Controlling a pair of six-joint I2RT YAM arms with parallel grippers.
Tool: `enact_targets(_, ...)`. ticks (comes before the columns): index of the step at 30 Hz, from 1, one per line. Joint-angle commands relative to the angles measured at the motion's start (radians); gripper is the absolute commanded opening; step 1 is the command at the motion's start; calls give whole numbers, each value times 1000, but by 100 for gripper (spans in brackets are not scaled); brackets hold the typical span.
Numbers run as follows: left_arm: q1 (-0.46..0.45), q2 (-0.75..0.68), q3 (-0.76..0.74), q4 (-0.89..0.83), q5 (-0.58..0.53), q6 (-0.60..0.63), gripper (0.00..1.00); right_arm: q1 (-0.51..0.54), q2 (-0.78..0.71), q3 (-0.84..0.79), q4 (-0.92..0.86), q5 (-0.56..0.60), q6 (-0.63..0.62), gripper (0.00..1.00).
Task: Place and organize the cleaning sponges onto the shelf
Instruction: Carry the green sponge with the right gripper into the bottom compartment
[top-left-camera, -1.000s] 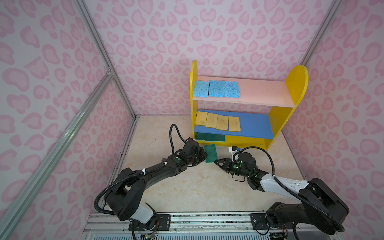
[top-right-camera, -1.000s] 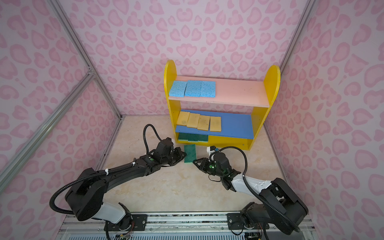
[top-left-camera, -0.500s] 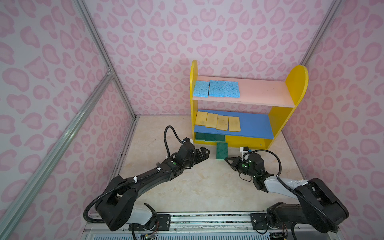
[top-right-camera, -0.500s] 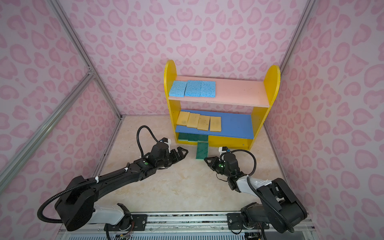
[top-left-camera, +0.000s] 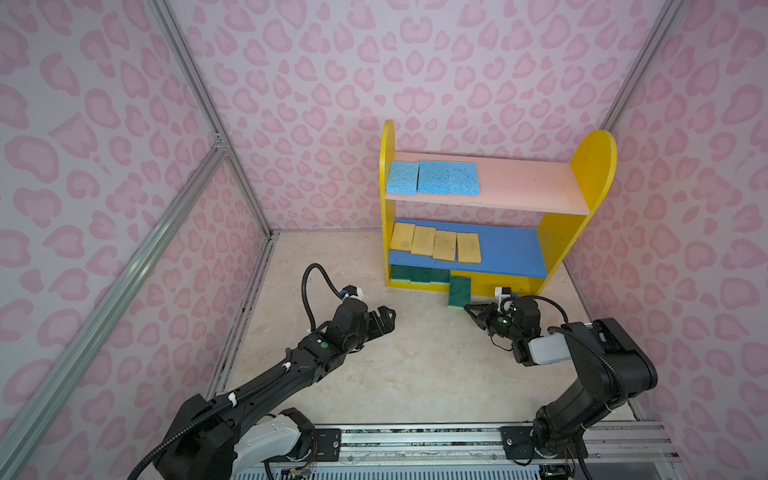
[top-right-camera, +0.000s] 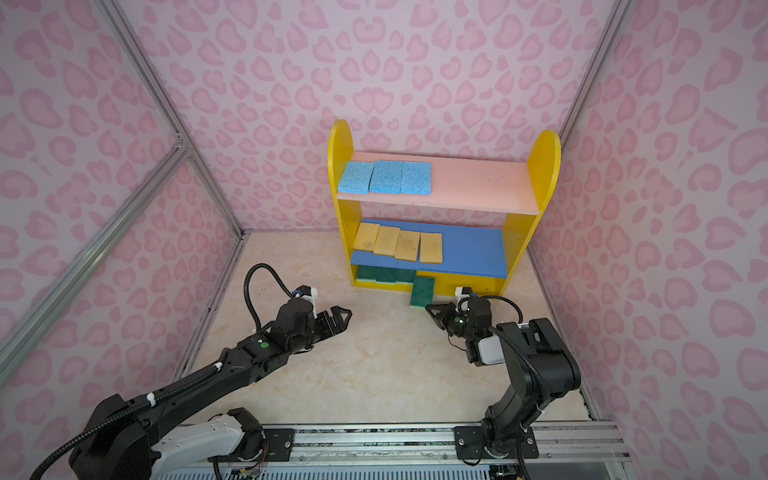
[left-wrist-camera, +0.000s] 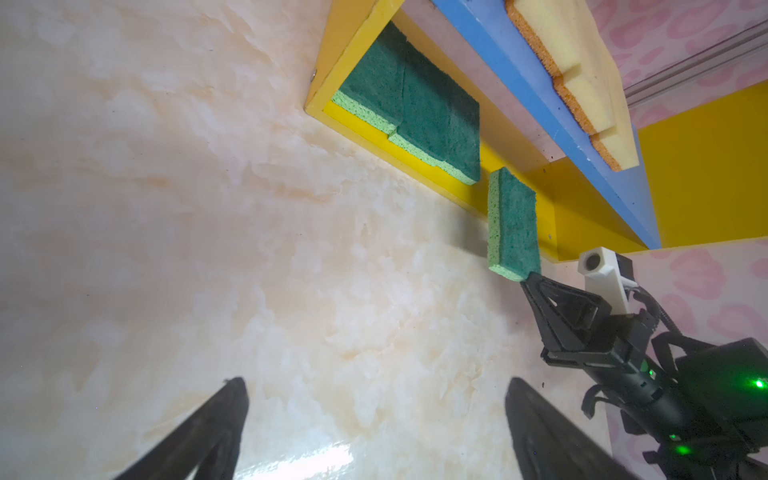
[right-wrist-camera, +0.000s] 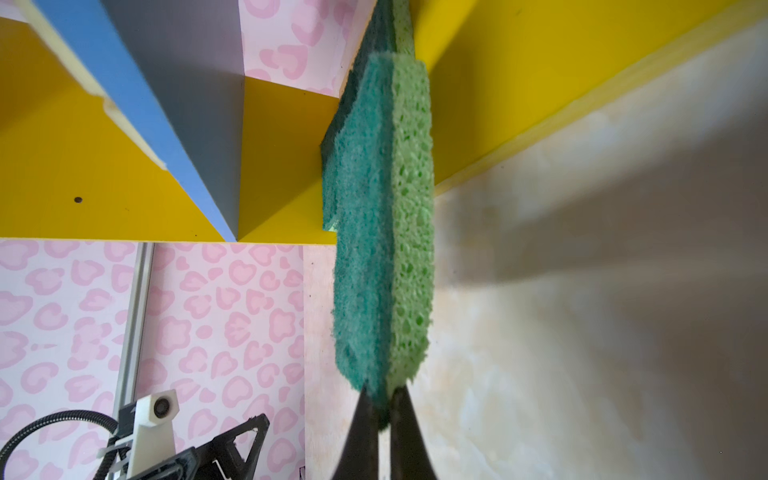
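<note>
The sponge in the robot's right gripper has its near end hanging over the floor, so the gripper needs to push it outward next onto the bare yellow base (top-left-camera: 476, 282) (right-wrist-camera: 473, 86) beside the green row of sponges and release it.
The shelf (top-left-camera: 592, 166) (top-right-camera: 544, 166) stands at the back. Three light blue sponges (top-left-camera: 432, 178) lie on its pink board, several pale yellow ones (top-left-camera: 435, 242) on the blue board, and dark green ones (top-left-camera: 419, 275) (left-wrist-camera: 409, 99) on the yellow base. My right gripper (top-left-camera: 467, 307) (top-right-camera: 428, 308) (right-wrist-camera: 380, 395) is shut on the near end of one more green sponge (top-left-camera: 459, 292) (top-right-camera: 422, 291) (right-wrist-camera: 382, 216) (left-wrist-camera: 513, 224), whose far end reaches over the base's front edge, right of the other green ones. My left gripper (top-left-camera: 388, 316) (top-right-camera: 345, 313) (left-wrist-camera: 376, 386) is open and empty, low over the floor to the left.
Pink patterned walls close in on three sides, with a metal frame post (top-left-camera: 216, 137) at the left. The marble floor (top-left-camera: 415, 365) stretches between the two arms. A metal rail (top-left-camera: 415, 436) runs along the front edge.
My left gripper let go of the green sponge, opened and drew back to the left. My right gripper closed on the sponge and carried it right, to the shelf's base.
</note>
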Motion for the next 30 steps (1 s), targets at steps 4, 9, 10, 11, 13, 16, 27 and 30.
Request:
enact_targets(4,15,-44,-29,-46,-41,49,98,-65,157,41,257,-111,53,0)
enact_targets(9,21,-52,-31,-65,-56,67,97,-102,286,84,411,-139,138,0)
enact_targets(10,22,-53,-31,-66,-59,70,97,-104,301,93,417,-140,139,0)
enact_targets(11,22,-52,-31,-67,-61,72,97,-104,312,100,412,-138,136,0)
enact_targets(13,25,-49,-30,-69,-62,76,97,-104,326,113,390,-128,125,0)
enact_targets(16,27,-39,-28,-70,-64,81,97,-104,343,133,368,-116,115,0)
enact_targets(27,47,-18,-25,-72,-58,100,97,-105,341,243,138,-54,11,0)
enact_targets(30,58,-21,-29,-73,-53,103,97,-101,336,282,54,-48,-29,2)
